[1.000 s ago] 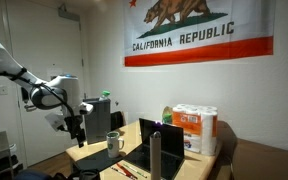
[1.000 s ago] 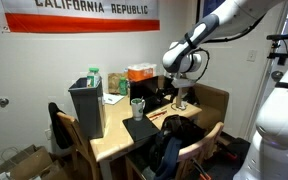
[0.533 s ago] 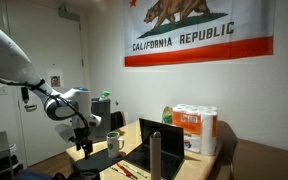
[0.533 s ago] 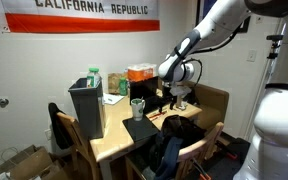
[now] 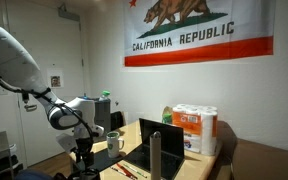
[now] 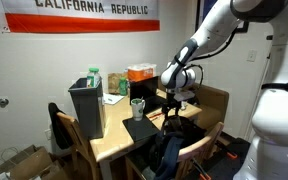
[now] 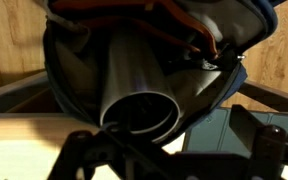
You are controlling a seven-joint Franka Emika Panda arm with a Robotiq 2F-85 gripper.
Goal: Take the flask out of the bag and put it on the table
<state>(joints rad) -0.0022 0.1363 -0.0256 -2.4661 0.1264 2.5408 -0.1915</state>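
Note:
The rim of the flask's round open end (image 7: pixel 141 113) lies below my gripper in the bag. I should next lower my gripper onto it with its fingers spread.
In the wrist view a grey metal flask (image 7: pixel 132 88) lies inside the open dark bag (image 7: pixel 74 50), its round open end facing the camera. My gripper (image 7: pixel 169 152) is open, its dark fingers spread just short of that end and not touching it. In both exterior views the gripper (image 5: pixel 82 150) (image 6: pixel 171 112) hangs low at the table's end, right over the black bag (image 6: pixel 181 130) on a chair. The flask does not show in the exterior views.
The wooden table (image 6: pixel 119 140) holds a laptop (image 5: pixel 162 138), a mug (image 5: pixel 114 142), a tall grey cylinder (image 5: pixel 155 152), a dark bin (image 6: pixel 87 105) and paper towel rolls (image 5: pixel 196 128). Another chair stands at the table's left side in exterior view 2. A flag hangs on the wall.
The arm has come down and forward, bringing the gripper from above the table's end to just over the bag. The gripper stays open.

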